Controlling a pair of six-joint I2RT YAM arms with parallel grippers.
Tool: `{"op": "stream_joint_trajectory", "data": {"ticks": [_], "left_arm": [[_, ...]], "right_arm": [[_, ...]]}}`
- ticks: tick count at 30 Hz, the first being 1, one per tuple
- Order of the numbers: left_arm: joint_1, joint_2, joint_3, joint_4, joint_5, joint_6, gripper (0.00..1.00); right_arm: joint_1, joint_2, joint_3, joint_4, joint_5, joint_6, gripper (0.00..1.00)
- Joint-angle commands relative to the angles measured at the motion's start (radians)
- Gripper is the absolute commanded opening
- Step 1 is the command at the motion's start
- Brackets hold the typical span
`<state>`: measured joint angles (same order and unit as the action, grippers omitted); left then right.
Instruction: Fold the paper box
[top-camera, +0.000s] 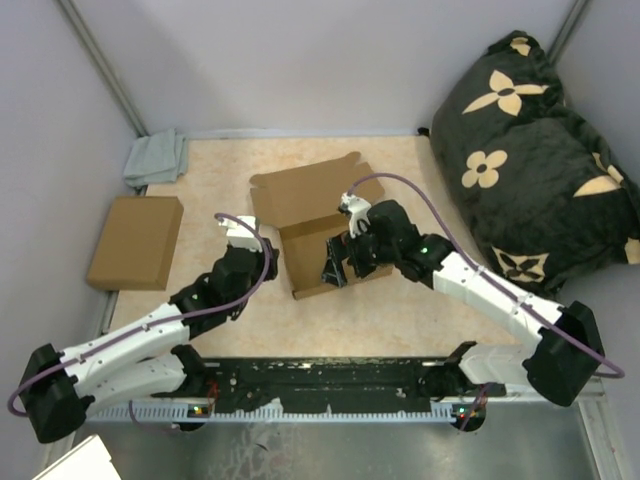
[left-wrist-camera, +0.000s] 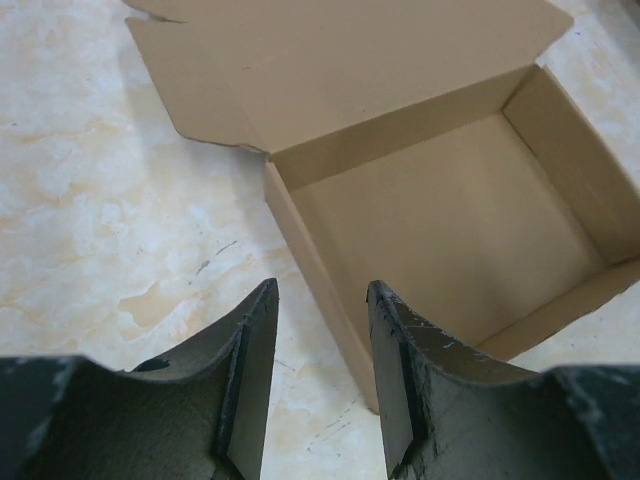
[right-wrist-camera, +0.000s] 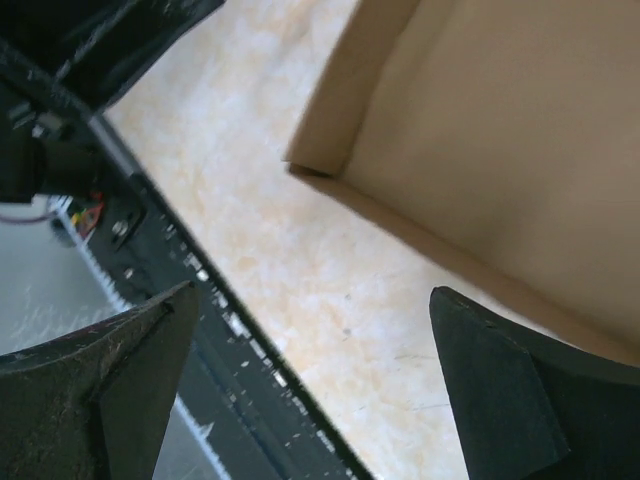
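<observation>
My left gripper moves outward along the box's side next, onto the lid's side flap, which sticks out unfolded beyond the box's far corner.
The paper box (top-camera: 322, 232) is brown cardboard and stands open in the middle of the table, its four walls up and its lid (top-camera: 305, 190) lying flat behind it. My left gripper (top-camera: 268, 258) is open and empty just left of the box's left wall. In the left wrist view (left-wrist-camera: 320, 290) its fingers straddle nothing, and the box's near left corner (left-wrist-camera: 345, 330) lies beside the right finger. My right gripper (top-camera: 336, 268) is wide open and empty over the box's near wall. In the right wrist view (right-wrist-camera: 312, 295) the box's corner (right-wrist-camera: 340, 150) lies beyond its fingers.
A second, closed brown box (top-camera: 135, 242) lies at the table's left edge. A grey cloth (top-camera: 157, 157) is at the back left. A black flower-print cushion (top-camera: 535, 150) fills the right side. The black base rail (top-camera: 330, 385) runs along the near edge.
</observation>
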<state>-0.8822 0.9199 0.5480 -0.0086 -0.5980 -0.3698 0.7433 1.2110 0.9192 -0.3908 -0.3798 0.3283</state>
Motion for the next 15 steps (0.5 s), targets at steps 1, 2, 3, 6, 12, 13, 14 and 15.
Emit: {"op": "stream_joint_trajectory", "data": {"ticks": [1,2,3,6,12,13,14,15], "left_arm": [[-0.004,-0.037,0.022,0.002,0.017,-0.031,0.48],[-0.004,-0.05,0.008,-0.004,0.016,-0.042,0.48],[-0.004,-0.061,0.001,-0.01,0.013,-0.05,0.48],[-0.005,-0.091,-0.016,-0.037,0.006,-0.078,0.49],[-0.004,-0.084,-0.019,-0.059,0.009,-0.114,0.5],[-0.003,-0.07,-0.016,-0.058,0.008,-0.115,0.51],[-0.003,-0.055,-0.011,-0.058,0.002,-0.115,0.52],[-0.003,-0.036,-0.004,-0.058,-0.006,-0.122,0.53]], "right_arm": [[-0.025,-0.001,0.116,-0.027,0.288,-0.098,0.99],[-0.052,0.007,0.12,-0.002,0.348,-0.099,0.99],[-0.09,0.021,0.12,0.038,0.363,-0.088,0.99],[-0.273,0.089,0.105,0.183,0.123,0.01,0.99],[-0.386,0.284,0.135,0.241,0.192,0.114,0.99],[-0.383,0.304,0.138,0.24,0.201,0.108,0.98],[-0.38,0.318,0.143,0.228,0.227,0.101,0.97],[-0.377,0.328,0.15,0.211,0.267,0.094,0.95]]}}
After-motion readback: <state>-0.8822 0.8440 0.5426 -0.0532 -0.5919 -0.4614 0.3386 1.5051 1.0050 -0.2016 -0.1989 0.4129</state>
